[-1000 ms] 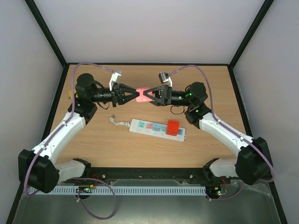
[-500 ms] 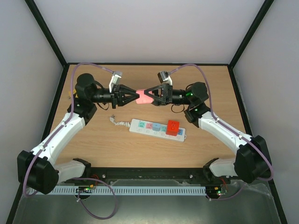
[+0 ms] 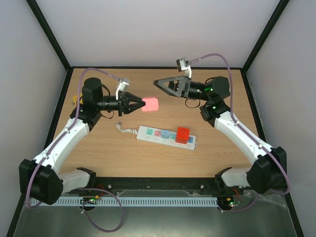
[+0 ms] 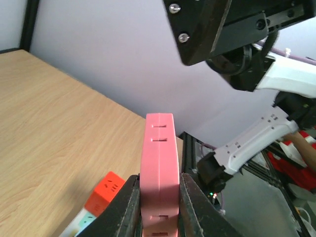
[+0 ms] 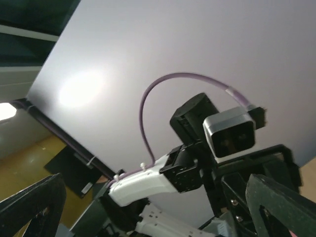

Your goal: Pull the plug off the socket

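The table beyond the socket's cord end is off the socket, so my left gripper should next swing left in the top view and lower there to release the pink block [image 3: 151, 104].
The socket, a long white power strip [image 3: 157, 133] with pastel outlet faces, lies flat on the wooden table. A red-orange cube plug [image 3: 182, 134] sits on its right end; it also shows in the left wrist view [image 4: 105, 191]. My left gripper [image 3: 142, 104] is shut on a flat pink block [image 3: 151, 104] and holds it in the air behind the strip; in the left wrist view the fingers [image 4: 126, 207] clamp both faces of the pink block [image 4: 159, 168]. My right gripper [image 3: 159, 85] is open and empty, raised at the back right, apart from the block.
A short white braided cord end [image 3: 124, 129] lies at the strip's left end. Black frame posts and pale walls enclose the table [image 3: 98, 153]. In the right wrist view the fingers [image 5: 30, 207] stand wide apart, facing the left arm's wrist camera [image 5: 229, 131].
My right gripper let go of the pink block, opened and drew back up and to the right. My left gripper kept the block and stayed almost in place.
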Motion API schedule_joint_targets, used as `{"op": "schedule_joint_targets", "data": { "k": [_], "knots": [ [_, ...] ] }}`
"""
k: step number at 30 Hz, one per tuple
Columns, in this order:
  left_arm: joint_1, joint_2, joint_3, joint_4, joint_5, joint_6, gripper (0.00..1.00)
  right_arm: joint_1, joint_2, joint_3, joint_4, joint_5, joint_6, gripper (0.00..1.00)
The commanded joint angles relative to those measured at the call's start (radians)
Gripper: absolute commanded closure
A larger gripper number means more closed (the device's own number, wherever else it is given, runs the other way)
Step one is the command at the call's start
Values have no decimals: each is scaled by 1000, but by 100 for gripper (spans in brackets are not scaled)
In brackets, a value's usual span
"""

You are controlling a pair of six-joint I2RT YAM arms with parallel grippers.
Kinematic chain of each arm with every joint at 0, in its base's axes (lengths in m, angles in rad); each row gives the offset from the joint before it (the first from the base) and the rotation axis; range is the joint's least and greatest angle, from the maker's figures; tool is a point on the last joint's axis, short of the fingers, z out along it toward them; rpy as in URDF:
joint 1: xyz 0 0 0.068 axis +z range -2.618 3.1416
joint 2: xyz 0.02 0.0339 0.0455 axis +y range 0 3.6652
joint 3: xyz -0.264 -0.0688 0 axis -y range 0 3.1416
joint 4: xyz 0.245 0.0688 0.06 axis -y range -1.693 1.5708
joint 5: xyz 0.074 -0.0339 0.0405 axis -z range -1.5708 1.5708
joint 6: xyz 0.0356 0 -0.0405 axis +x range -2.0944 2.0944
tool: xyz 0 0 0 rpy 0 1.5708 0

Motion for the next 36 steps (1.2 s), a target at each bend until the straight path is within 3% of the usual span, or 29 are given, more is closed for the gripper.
{"op": "schedule_joint_targets", "data": {
  "k": [1, 3, 6, 12, 15, 23, 36],
  "knots": [
    [82, -23, -30, -35, -19, 33, 98, -36, -31, 74, -316, 86, -302, 2],
    [155, -39, -64, -15, -18, 25, 98, -42, -39, 96, -477, 135, -458, 2],
    [302, -47, -108, -18, -20, 37, 98, -44, -48, 101, -590, 179, -581, 2],
    [544, 17, -118, -148, -70, 176, 98, -44, -61, 66, -663, 194, -739, 2],
    [610, 62, -126, -176, -165, 237, 98, -44, -63, 49, -663, 198, -755, 2],
    [623, 259, -131, -89, -397, 220, 98, -44, -52, 44, -657, 198, -767, 2],
    [591, 632, 18, 18, -451, 104, 98, -44, -61, 32, -686, 194, -801, 2]
  ]
}}
